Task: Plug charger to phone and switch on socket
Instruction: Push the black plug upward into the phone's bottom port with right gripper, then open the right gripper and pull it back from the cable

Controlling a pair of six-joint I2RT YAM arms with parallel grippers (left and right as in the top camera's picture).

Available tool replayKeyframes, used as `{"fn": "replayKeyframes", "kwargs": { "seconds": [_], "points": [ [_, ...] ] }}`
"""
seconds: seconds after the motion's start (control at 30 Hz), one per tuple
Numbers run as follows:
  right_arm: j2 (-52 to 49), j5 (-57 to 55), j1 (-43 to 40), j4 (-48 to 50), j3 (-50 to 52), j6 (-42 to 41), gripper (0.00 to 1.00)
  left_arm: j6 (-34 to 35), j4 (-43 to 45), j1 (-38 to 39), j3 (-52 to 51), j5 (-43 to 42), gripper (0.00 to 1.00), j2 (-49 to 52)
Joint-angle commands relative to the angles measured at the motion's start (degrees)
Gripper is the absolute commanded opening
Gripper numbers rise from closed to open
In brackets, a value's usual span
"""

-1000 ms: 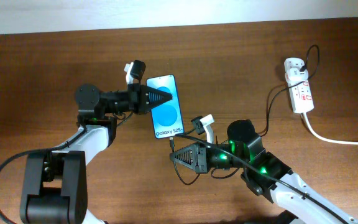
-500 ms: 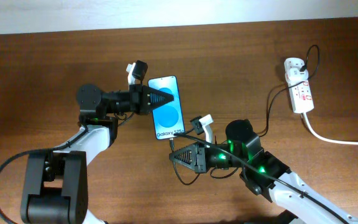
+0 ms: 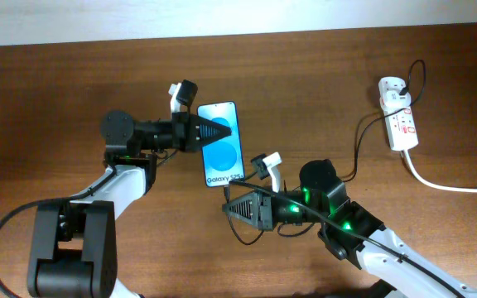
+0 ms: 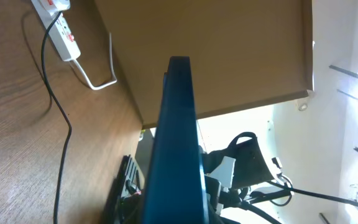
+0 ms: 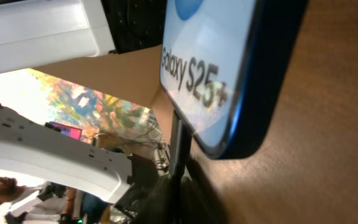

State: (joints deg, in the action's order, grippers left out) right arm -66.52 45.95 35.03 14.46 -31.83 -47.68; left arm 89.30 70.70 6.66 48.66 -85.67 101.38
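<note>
The phone (image 3: 223, 146) is held tilted in the air, so my left gripper will next turn it flat, lower it to the clear tabletop below and let go of it there.
The phone (image 3: 223, 146) has a bright blue screen, with its text end towards my right arm. My left gripper (image 3: 214, 131) is shut on its far half and holds it tilted; the left wrist view shows its dark blue edge (image 4: 178, 137). My right gripper (image 3: 229, 204) is shut on the charger tip (image 5: 177, 140), which stands right at the phone's text end (image 5: 229, 81). I cannot tell whether the tip is inside the port. The black charger cable (image 3: 361, 136) runs back to the white socket (image 3: 397, 116) at the far right.
The socket's thick white lead (image 3: 445, 185) runs off to the right edge. The socket (image 4: 59, 28), the black cable (image 4: 56, 106) and the white lead (image 4: 98, 78) also show in the left wrist view. The brown table edge (image 3: 238, 37) borders a pale wall at the back.
The right gripper has crept slightly left by the phone's text end. The left gripper has turned the phone a little.
</note>
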Motion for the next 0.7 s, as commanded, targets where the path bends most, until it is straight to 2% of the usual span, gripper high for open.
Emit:
{"fn": "replayKeyframes", "kwargs": {
  "seconds": [0.0, 0.03, 0.1, 0.2, 0.23, 0.27, 0.33, 0.4, 0.47, 0.6, 0.67],
  "points": [
    [0.0, -1.0, -0.6, 0.8, -1.5, 0.9, 0.27, -0.9, 0.4, 1.0, 0.5, -4.5, 0.00, -0.1],
    [0.4, 1.0, -0.5, 0.7, -1.5, 0.9, 0.35, -2.4, 0.4, 0.8, 0.5, -4.4, 0.00, -0.1],
    [1.8, 2.4, -0.5, -0.8, -1.5, 0.9, 0.43, -3.4, 0.4, -0.1, 0.5, -3.7, 0.00, -0.1],
    [6.1, 0.3, 0.3, -7.7, -1.5, 3.4, 0.42, -5.5, 0.4, -2.2, 0.5, -1.4, 0.00, -0.1],
    [8.2, -3.6, 1.6, -11.1, -1.5, 4.6, 0.45, -5.6, 0.4, -2.8, 0.6, -0.7, 0.00, -0.1],
    [10.4, -9.6, 3.7, -14.8, -1.6, 5.8, 0.52, -5.5, 0.4, -3.0, 0.6, 0.0, 0.00, -0.1],
    [13.6, -29.8, 10.5, -22.7, -1.6, 7.9, 0.58, -5.5, 0.4, -3.0, 0.5, 1.0, 0.00, -0.1],
    [13.6, -42.2, 16.2, -23.9, -1.6, 7.8, 0.59, -5.5, 0.4, -2.6, 0.5, 1.5, 0.00, -0.1],
    [12.3, -50.2, 19.7, -23.8, -1.9, 7.9, 0.59, -5.5, 0.4, -2.3, 0.5, 1.5, 0.00, -0.1],
    [8.0, -58.2, 20.5, -24.1, -6.0, 9.5, 0.59, -5.5, 0.4, -0.8, 0.5, 1.4, 0.00, -0.1],
    [5.7, -58.5, 20.5, -23.8, -8.0, 11.5, 0.53, -5.5, 0.4, -0.2, 0.5, 1.5, 0.00, -0.1]
  ]
}}
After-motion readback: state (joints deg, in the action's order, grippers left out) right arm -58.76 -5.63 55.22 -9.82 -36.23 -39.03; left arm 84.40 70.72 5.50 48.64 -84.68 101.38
